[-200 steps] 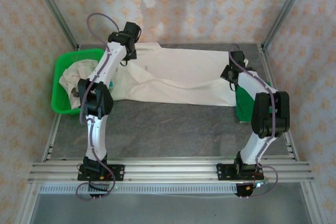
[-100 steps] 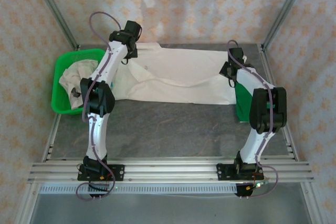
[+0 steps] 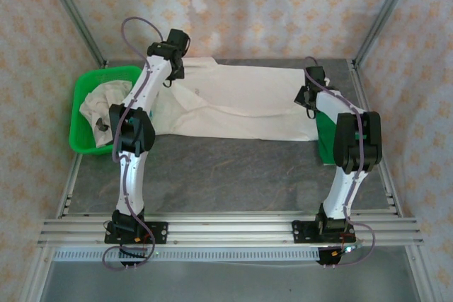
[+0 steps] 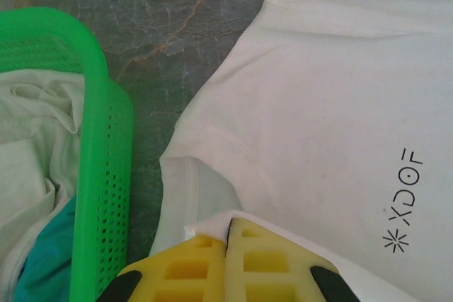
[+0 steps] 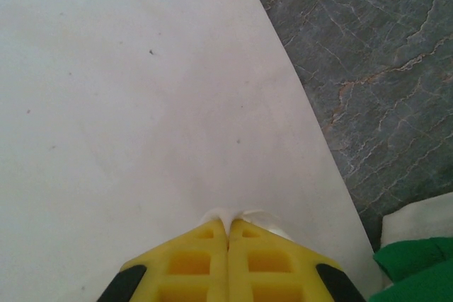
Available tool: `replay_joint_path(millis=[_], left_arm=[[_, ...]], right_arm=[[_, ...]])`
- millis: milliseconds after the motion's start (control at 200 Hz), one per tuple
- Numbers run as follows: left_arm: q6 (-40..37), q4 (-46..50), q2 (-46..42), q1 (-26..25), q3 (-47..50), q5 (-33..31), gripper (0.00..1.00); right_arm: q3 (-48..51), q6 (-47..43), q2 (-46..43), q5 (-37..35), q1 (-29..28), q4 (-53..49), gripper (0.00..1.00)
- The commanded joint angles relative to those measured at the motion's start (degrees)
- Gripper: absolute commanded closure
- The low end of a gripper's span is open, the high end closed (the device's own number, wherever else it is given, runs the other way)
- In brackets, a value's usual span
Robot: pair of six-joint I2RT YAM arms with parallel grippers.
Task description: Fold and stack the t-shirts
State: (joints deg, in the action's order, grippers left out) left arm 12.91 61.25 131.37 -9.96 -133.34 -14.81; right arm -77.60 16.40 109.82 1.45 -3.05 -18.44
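Observation:
The left gripper carries the shirt's edge away from the green basket [image 3: 79,90] next, onto the cloth beside the chest print. It then releases the edge, since that edge stops short of the print.
A cream t-shirt [image 3: 241,100] lies spread across the back of the table, its small dark chest print [image 4: 405,199] visible in the left wrist view. My left gripper [image 3: 172,76] is shut on the shirt's edge by the sleeve [image 4: 230,223]. At the shirt's right end my right gripper [image 3: 306,100] is shut on a pinch of the fabric [image 5: 228,221]. More cream t-shirts [image 3: 95,107] are bunched in the green basket [image 3: 79,90], with a teal one [image 4: 42,263] under them.
The green basket stands at the left edge of the table, close to my left arm. A flat green cloth [image 3: 327,132] lies at the right beside my right arm, a white cloth edge [image 5: 417,221] on it. Bare grey marble tabletop [image 3: 226,175] stretches in front of the shirt.
My right arm's elbow has swung slightly left and back, the gripper easing toward the rear with the shirt's right end. The left arm has barely moved.

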Motion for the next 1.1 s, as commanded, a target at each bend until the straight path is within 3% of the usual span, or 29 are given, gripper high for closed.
replay_joint_path(millis=[0,300,751,976,1091], left_arm=[[-2.16,-0.87,2.64,0.64,-4.04,1.88,1.00],[-4.82,-4.72,5.40,-0.01,-7.94,9.22,1.00],[-8.51,-6.93,8.98,-1.62,-11.39,10.63,1.00],[-4.91,-4.94,10.56,-0.63,-11.55,7.87,1.00],[-2.68,-3.20,11.08,0.67,-11.51,8.81,1.00]], right_arm=[[-1.85,-0.48,1.12,-1.00,0.41,0.42,1.00],[-1.72,-0.30,1.76,-0.60,0.41,0.31,1.00],[-1.67,-0.12,2.19,-0.11,0.38,0.24,1.00],[-1.83,-0.14,2.67,-0.33,0.41,0.31,1.00],[-2.00,-0.04,2.87,-0.07,0.41,0.33,0.92]])
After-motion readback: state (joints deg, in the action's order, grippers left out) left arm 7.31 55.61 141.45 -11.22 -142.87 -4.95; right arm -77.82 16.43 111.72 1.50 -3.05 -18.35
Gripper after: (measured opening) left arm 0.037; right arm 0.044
